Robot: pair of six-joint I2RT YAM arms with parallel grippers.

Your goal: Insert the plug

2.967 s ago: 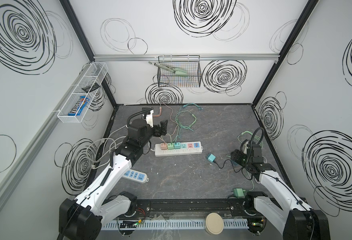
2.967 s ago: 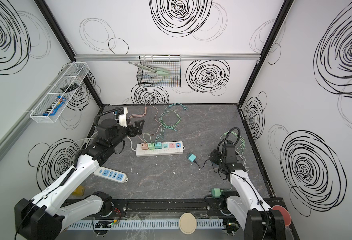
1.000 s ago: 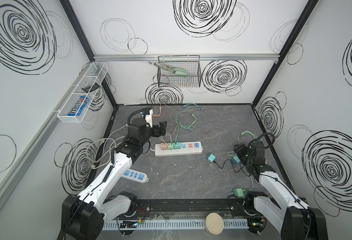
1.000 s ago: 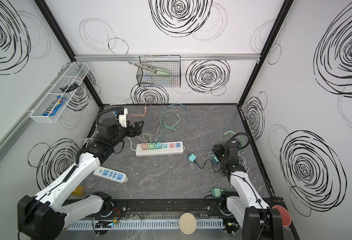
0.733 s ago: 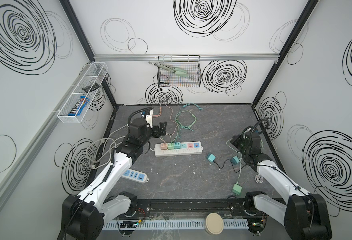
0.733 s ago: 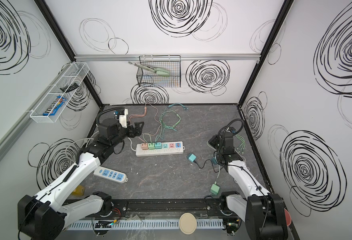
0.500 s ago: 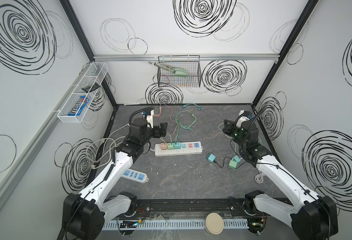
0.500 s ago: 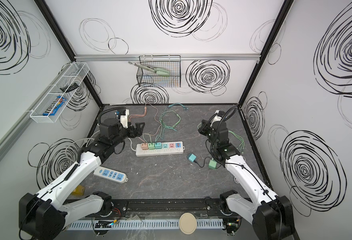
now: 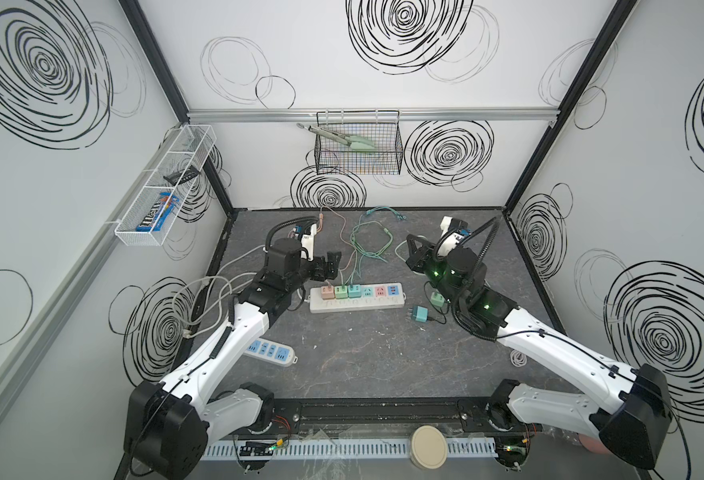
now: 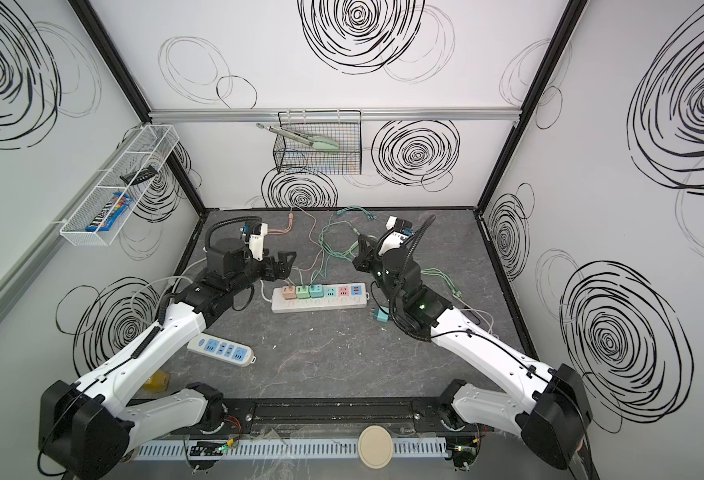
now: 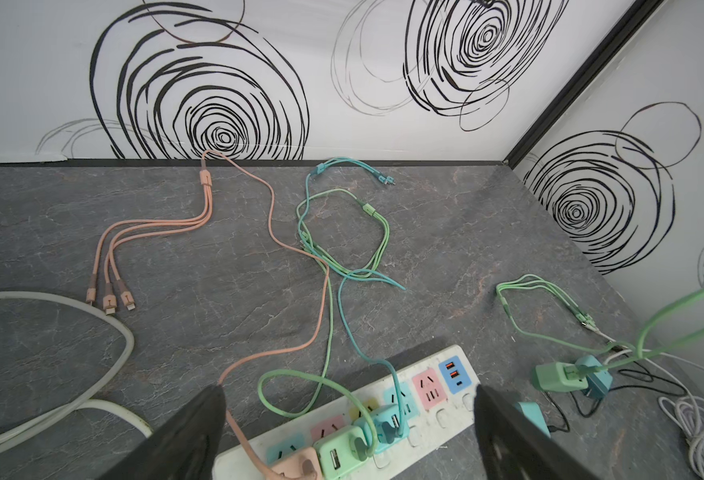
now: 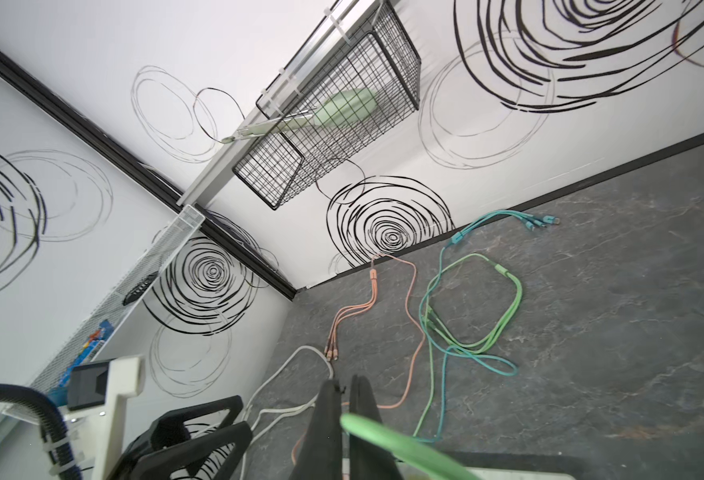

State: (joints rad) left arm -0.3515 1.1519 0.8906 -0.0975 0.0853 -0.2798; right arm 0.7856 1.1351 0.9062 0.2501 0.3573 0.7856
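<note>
The power strip's blue-socket end lies below my right gripper. I will lower the gripper to set the taut green cable's plug on the table (image 9: 415, 295) beside that end and let go of the cable.
A white power strip (image 9: 356, 305) (image 10: 321, 306) (image 11: 441, 419) with coloured sockets lies mid-table. Pink, green and teal plugs sit in its left sockets. My left gripper (image 9: 327, 266) (image 10: 279, 262) (image 11: 346, 390) hangs open above the strip's left end, holding nothing. My right gripper (image 9: 414, 253) (image 10: 362, 249) (image 12: 344, 380) is raised right of the strip, shut on a green cable (image 12: 400, 446). That cable (image 11: 674, 307) runs taut down to a loose light green plug (image 9: 437, 298) (image 11: 553, 376). A teal plug (image 9: 420, 313) (image 10: 380, 317) lies beside it.
Loose pink, green and teal cables (image 9: 366, 245) sprawl behind the strip. A second strip with blue sockets (image 9: 269, 349) lies front left, a white cable coil (image 9: 518, 357) front right. A wire basket (image 9: 358, 151) hangs on the back wall.
My right arm swung from the right side up and toward the middle, its gripper already shut on the cable. The light green plug was dragged from the front edge toward the strip. The left arm barely moved.
</note>
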